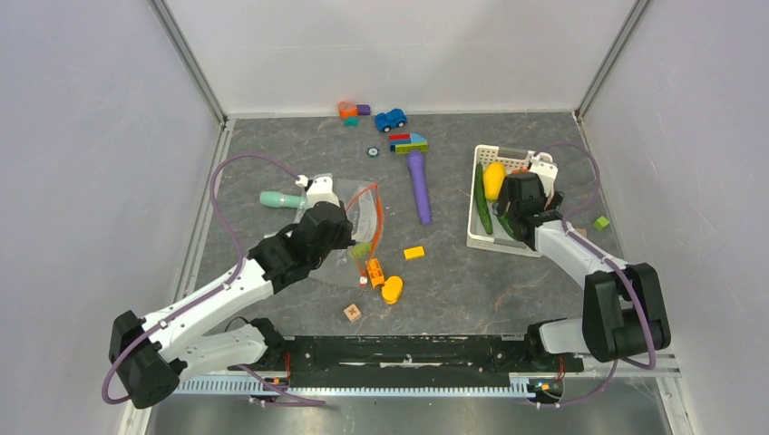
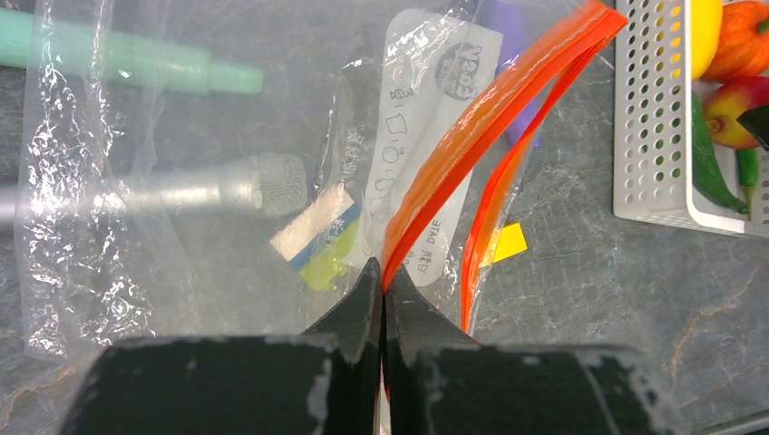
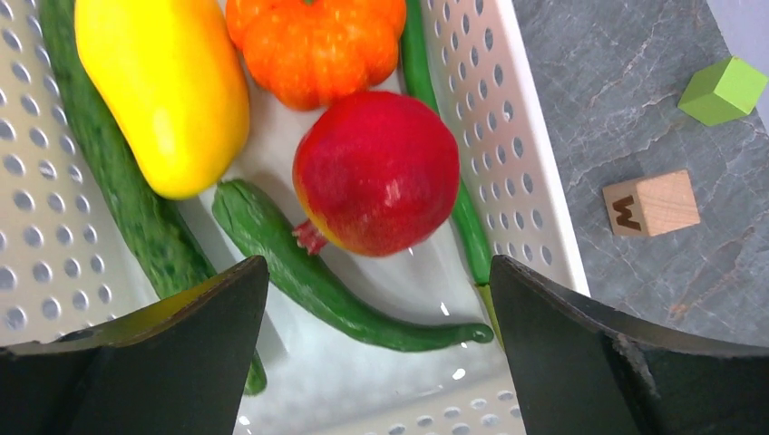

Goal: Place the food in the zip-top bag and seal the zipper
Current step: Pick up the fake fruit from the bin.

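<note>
The right gripper moves down into the basket (image 3: 535, 181) and slightly outward next, open fingers passing either side of the red fruit, as it is just beyond their gap.
The clear zip-top bag (image 2: 136, 208) is held up over the grey table, left of centre (image 1: 358, 217). My left gripper (image 2: 382, 281) is shut on one lip of the orange-red zipper (image 2: 490, 118). The other lip hangs apart from it, so the mouth gapes. The food lies in the white basket (image 3: 535, 181): a yellow squash (image 3: 163, 91), an orange pumpkin (image 3: 313, 41), a red fruit (image 3: 376, 172), a green bean (image 3: 317, 281) and a long cucumber (image 3: 118, 199). My right gripper (image 3: 379, 299) hovers open over the basket's near end, nothing between its fingers.
A purple tool (image 1: 419, 186) and a teal tool (image 1: 281, 199) lie near the bag. Orange and yellow blocks (image 1: 381, 276) and a wooden cube (image 1: 352, 313) sit in front of the bag. A green cube (image 3: 723, 91) and a lettered wooden block (image 3: 651, 203) lie right of the basket.
</note>
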`<state>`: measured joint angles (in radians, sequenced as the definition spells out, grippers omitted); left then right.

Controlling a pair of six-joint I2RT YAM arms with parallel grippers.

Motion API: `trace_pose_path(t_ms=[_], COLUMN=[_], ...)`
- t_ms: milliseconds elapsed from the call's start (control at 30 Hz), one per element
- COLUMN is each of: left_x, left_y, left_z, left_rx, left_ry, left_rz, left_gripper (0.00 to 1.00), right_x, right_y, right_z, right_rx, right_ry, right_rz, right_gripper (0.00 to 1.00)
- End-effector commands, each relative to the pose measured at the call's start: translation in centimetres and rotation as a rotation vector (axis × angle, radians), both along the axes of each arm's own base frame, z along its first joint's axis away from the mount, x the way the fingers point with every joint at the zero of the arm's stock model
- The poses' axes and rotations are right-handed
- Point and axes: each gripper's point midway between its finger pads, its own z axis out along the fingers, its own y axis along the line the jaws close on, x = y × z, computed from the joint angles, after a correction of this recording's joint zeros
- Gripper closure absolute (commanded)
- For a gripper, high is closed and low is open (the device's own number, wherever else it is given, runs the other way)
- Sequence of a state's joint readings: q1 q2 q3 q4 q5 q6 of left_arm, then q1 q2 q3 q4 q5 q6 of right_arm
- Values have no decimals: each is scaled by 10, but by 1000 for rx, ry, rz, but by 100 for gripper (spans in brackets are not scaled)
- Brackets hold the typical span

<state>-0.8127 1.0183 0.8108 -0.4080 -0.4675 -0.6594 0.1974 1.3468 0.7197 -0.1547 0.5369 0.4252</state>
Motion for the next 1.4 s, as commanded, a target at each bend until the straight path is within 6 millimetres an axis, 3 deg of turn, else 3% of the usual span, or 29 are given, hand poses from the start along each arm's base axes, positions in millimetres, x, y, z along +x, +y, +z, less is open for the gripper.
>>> trace_pose_path(t_ms=[0,300,733,1100,1300,1367], left_x=[6,5,6,4,3,3], left_y=[-2,1,-1,-2,-5,-3], left_z=[16,18,16,18,20,20], left_rx=[-35,-42,-48,-60,-73,-75], left_ry=[-69,-81,-79,-83,-87,-93], left_rz=[-10,0,-7,-10,-30,-25], left_gripper=[98,98,98,98,98,98], right_x=[25,33,44,42,36,34], right_y=[-8,-20,-19,-21,-24,-24], right_z=[18,13,-13,-18,-8,0], right_rx=[35,23,55,29,15,14], right_ry=[-162,-209,-167,-147,-176,-196], right_rz=[-106,-186,-169,-144,-136,-126], right_gripper=[2,2,3,30,61,67])
